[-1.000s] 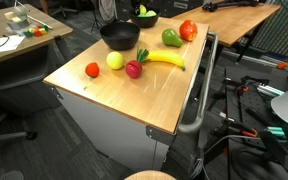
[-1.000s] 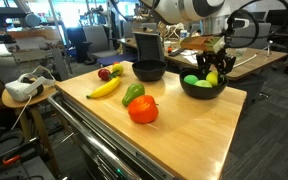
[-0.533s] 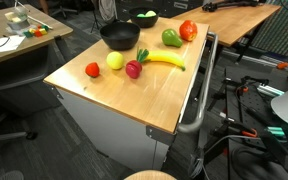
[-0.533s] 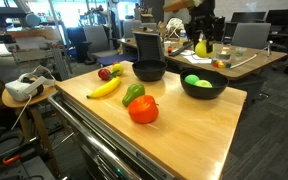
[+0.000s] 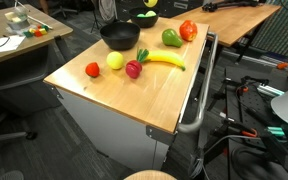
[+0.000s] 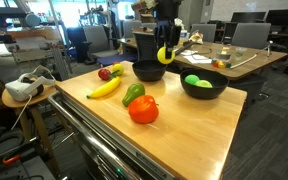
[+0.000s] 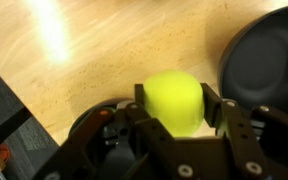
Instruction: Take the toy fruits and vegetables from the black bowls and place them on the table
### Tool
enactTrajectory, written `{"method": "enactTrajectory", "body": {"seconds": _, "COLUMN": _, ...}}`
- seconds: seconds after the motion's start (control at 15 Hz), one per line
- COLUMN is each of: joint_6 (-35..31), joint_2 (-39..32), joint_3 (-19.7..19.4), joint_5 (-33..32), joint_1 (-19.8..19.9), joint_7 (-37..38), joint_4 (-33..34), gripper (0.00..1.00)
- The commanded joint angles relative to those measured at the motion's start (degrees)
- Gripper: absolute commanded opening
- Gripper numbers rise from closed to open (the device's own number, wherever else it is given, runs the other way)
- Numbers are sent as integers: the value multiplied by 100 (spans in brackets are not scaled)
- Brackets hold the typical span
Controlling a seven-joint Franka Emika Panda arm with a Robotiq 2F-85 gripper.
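Note:
Next, my gripper shifts toward the green pear (image 6: 133, 93) and brings the fruit down to the table beside the empty black bowl.
My gripper (image 6: 165, 52) is shut on a yellow-green round toy fruit (image 7: 172, 92) and holds it in the air above the table (image 6: 184, 125). In the wrist view the fruit fills the gap between the fingers (image 7: 212, 105), over bare wood, with a black bowl (image 7: 269, 60) to the right. One black bowl (image 6: 149, 71) looks empty. The other black bowl (image 6: 203, 88) holds two green fruits (image 6: 192, 80). On the table lie a bell pepper (image 6: 143, 110), a green pear (image 6: 133, 93), a banana (image 6: 105, 88), a radish (image 6: 105, 73) and a yellow-green fruit (image 5: 115, 61).
A small red fruit (image 5: 92, 69) sits near the table's corner. A metal bar handle (image 5: 199, 90) runs along the cabinet side. Other wooden desks (image 5: 14, 40) and office chairs stand around. A white headset (image 6: 22, 88) lies on a small side table.
The gripper has lifted the yellow-green fruit out of the bowl with the green fruits and carried it sideways, to a spot by the empty bowl.

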State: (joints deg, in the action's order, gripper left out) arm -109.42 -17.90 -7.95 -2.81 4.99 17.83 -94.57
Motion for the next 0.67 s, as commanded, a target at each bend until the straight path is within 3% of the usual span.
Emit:
{"method": "enactTrajectory", "body": {"seconds": 0.0, "joint_6": -83, "joint_2": 234, "joint_3": 115, "joint_5": 213, "joint_1": -93, "joint_7": 217, "joint_4": -508, "gripper": 29}}
{"method": "enactTrajectory", "body": {"seconds": 0.33, "joint_6": -1265, "joint_2": -125, "joint_3": 97, "joint_5": 68, "joint_1": -207, "joint_7": 559, "joint_4": -878, "gripper": 29}}
{"method": "enactTrajectory", "body": {"seconds": 0.6, "joint_6": -1648, "joint_2": -291, "joint_3": 53, "joint_5": 55, "joint_1": -243, "joint_7": 687, "joint_4": -1061, "gripper": 29}}
